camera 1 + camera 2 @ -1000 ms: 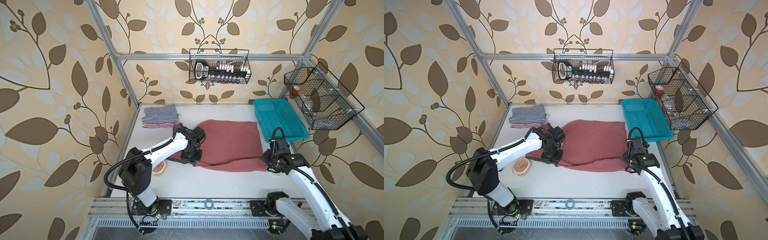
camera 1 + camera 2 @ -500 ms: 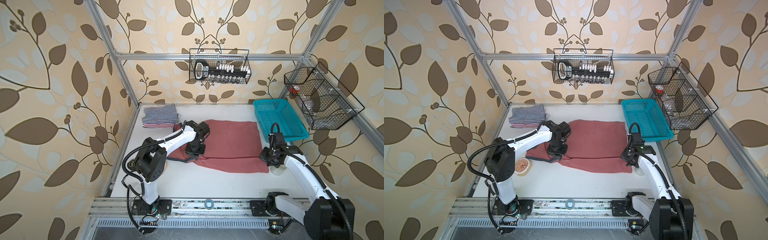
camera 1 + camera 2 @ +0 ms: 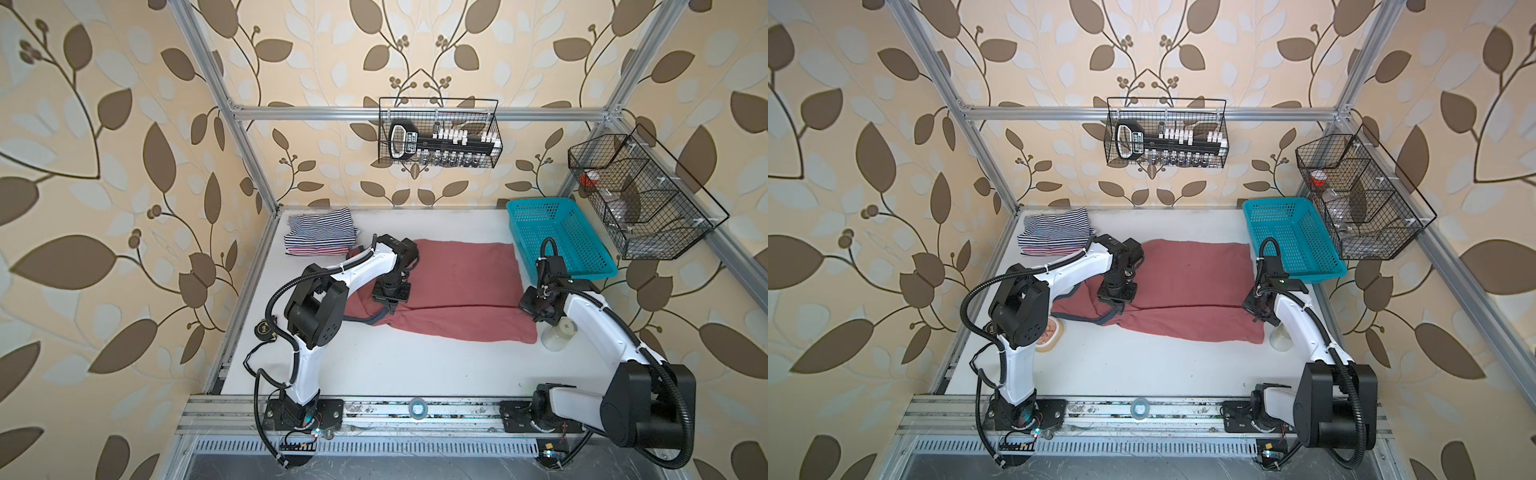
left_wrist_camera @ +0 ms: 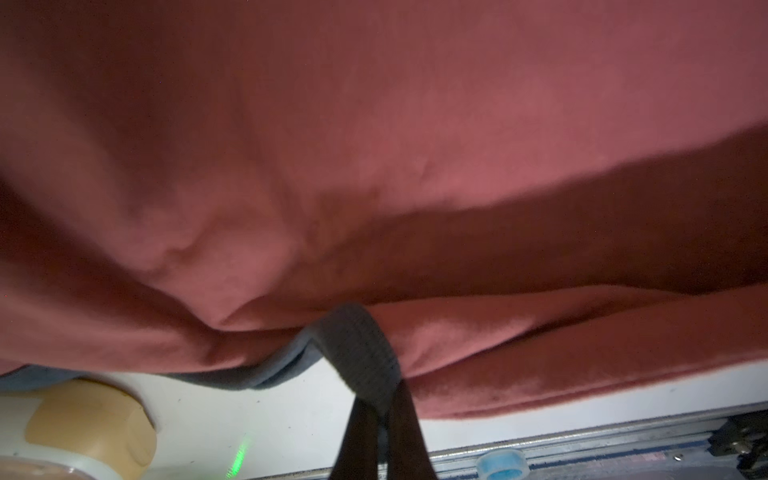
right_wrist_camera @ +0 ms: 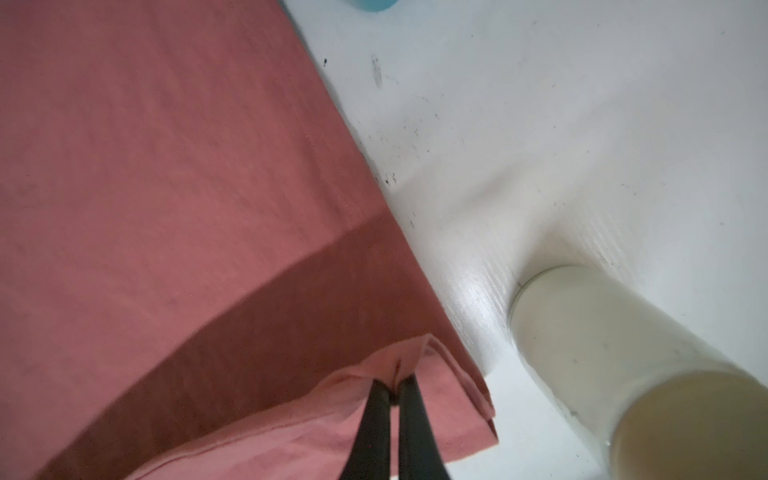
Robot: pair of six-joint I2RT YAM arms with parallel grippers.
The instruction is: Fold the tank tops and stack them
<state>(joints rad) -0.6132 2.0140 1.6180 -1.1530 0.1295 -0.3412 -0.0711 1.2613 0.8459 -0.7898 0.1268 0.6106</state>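
I should move my right gripper slightly outward and down to release the tank top's lifted edge onto the shaded cloth just beyond, as that edge still hangs above it.
The dusty red tank top [image 3: 457, 274] [image 3: 1192, 270] lies spread across the middle of the table, with a fold line running between my two grippers. At its left end my left gripper [image 3: 390, 309] [image 3: 1119, 309] [image 4: 380, 409] is shut on the grey-blue trim [image 4: 357, 345]. My right gripper [image 3: 531, 309] [image 3: 1255, 315] [image 5: 395, 386] is shut on the top's lifted right edge [image 5: 415, 365]. Two folded striped tank tops [image 3: 320, 230] [image 3: 1054, 232] are stacked at the back left, navy-white over red-white.
A teal basket [image 3: 557, 237] stands at the back right. A white cup [image 3: 559, 332] [image 5: 602, 353] sits just right of the right gripper. A tan dish [image 3: 1050, 332] [image 4: 91, 419] lies under the left arm. Wire baskets [image 3: 440, 133] hang on the walls.
Both grippers have moved away from the front edge with the red top's edge in them. A fold line now runs between them. The left arm's elbow has swung in.
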